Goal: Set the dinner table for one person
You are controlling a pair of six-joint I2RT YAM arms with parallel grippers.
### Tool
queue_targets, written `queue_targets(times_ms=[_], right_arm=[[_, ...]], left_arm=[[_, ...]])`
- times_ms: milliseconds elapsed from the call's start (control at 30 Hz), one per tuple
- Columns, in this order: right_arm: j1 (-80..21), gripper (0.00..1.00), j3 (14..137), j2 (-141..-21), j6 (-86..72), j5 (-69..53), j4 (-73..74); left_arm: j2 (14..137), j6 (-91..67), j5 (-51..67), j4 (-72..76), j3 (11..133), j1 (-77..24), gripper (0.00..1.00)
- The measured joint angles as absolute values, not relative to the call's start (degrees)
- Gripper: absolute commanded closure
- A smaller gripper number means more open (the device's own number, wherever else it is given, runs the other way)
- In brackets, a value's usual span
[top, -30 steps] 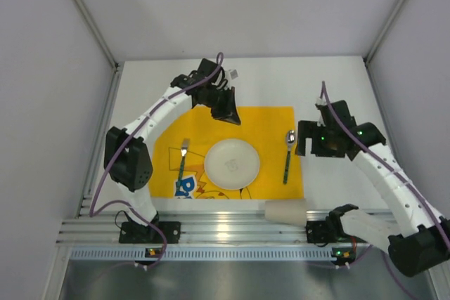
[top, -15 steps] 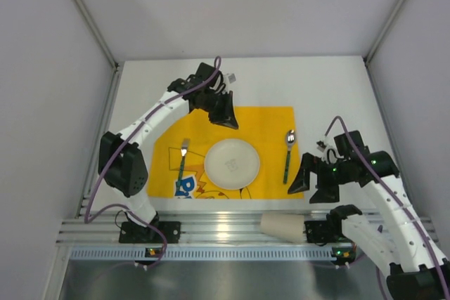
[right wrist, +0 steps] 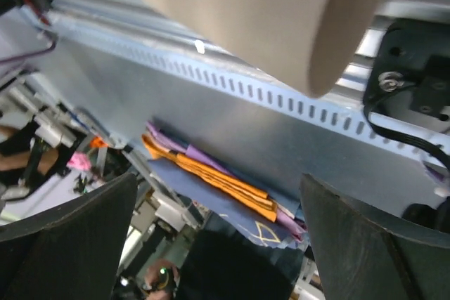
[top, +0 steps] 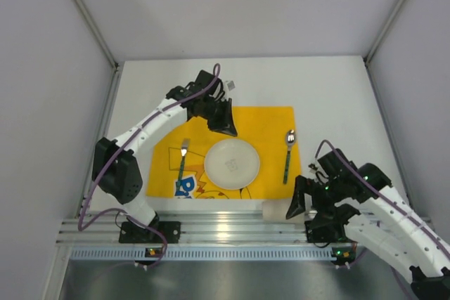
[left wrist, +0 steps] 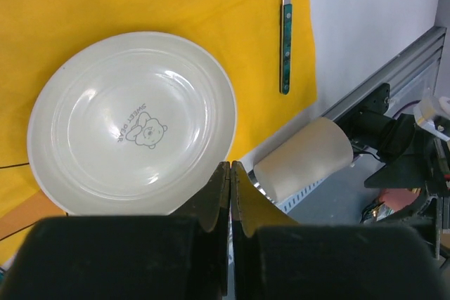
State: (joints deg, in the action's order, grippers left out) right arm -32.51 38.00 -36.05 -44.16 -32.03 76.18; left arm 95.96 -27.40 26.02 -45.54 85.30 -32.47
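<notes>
The beige cup's rim (right wrist: 327,29) is ahead and lower down, so my right gripper will next swing outward and put its open fingers on both sides of that rim.
A white plate (top: 232,164) sits in the middle of a yellow printed mat (top: 271,121) on the white dinner table (top: 330,89). A fork (top: 182,159) lies left of the plate and a green-handled spoon (top: 288,154) lies right of it. A beige cup (top: 274,210) lies on its side on the ribbed rail (top: 211,228). My right gripper (top: 299,206) is open just right of the cup. In the right wrist view the cup (right wrist: 260,12) is ahead of the gripper (right wrist: 218,180), not between its fingers. My left gripper (top: 226,126) hovers shut and empty over the mat's far edge. The left wrist view shows that gripper (left wrist: 230,173), the plate (left wrist: 133,121), the spoon handle (left wrist: 285,47) and the cup (left wrist: 302,159).
White enclosure walls stand on the left, right and far sides. Below the rail is a grey metal ledge (top: 225,279). The right arm's base (top: 327,233) sits on the rail right beside the cup.
My right arm has swung from beside the spoon back to the near edge, down by the cup on the rail. The cup has shifted slightly. The left gripper has drifted a little.
</notes>
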Motion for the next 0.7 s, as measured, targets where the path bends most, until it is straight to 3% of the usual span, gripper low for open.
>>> queue_targets(times_ms=[333,700], right_arm=[[-32.64,0.02,47.42,-55.07,-44.60,-10.28,73.93],[-32.64,0.09,38.87,-60.71,-42.81,-15.27,57.84]], left_arm=[[93.71,-28.84,25.28,-43.22,81.30,-33.15,1.00],[93.10,-27.68,24.27,-43.22,80.12,-33.15,1.00]])
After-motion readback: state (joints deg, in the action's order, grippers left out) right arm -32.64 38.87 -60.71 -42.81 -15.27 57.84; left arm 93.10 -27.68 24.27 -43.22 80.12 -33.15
